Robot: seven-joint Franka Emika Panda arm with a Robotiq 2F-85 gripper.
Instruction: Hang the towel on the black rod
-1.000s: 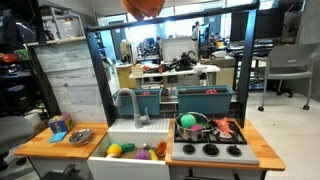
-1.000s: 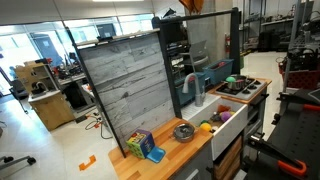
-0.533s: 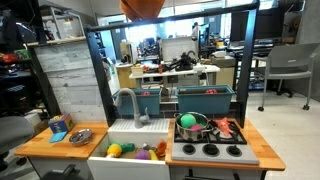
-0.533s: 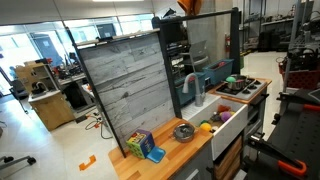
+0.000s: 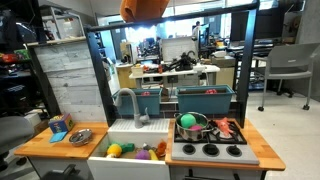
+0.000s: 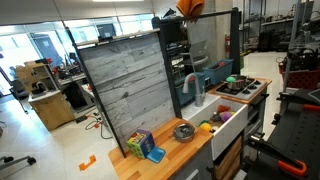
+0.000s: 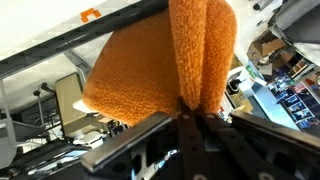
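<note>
The gripper will next go down with a turn and bring the towel (image 5: 145, 8) down over the black top rod to release it, since the rod runs diagonally.
The orange towel (image 5: 145, 8) hangs at the very top of both exterior views (image 6: 190, 7), just above the play kitchen's black top rod (image 5: 200, 14). In the wrist view my gripper (image 7: 190, 108) is shut on a folded edge of the towel (image 7: 150, 65), which fills the upper middle of the frame. The black rod (image 7: 70, 45) runs diagonally behind the towel. The arm itself is cut off above the exterior views.
A toy kitchen stands below, with a sink (image 5: 135, 135) with a faucet, a stove with a pot (image 5: 192, 124), teal bins (image 5: 205, 98) and a wooden counter (image 5: 55, 140). A grey plank panel (image 6: 125, 85) forms one side. Office desks and chairs stand behind.
The towel has come down slightly and shows larger at the top of the exterior view. Nothing else has moved.
</note>
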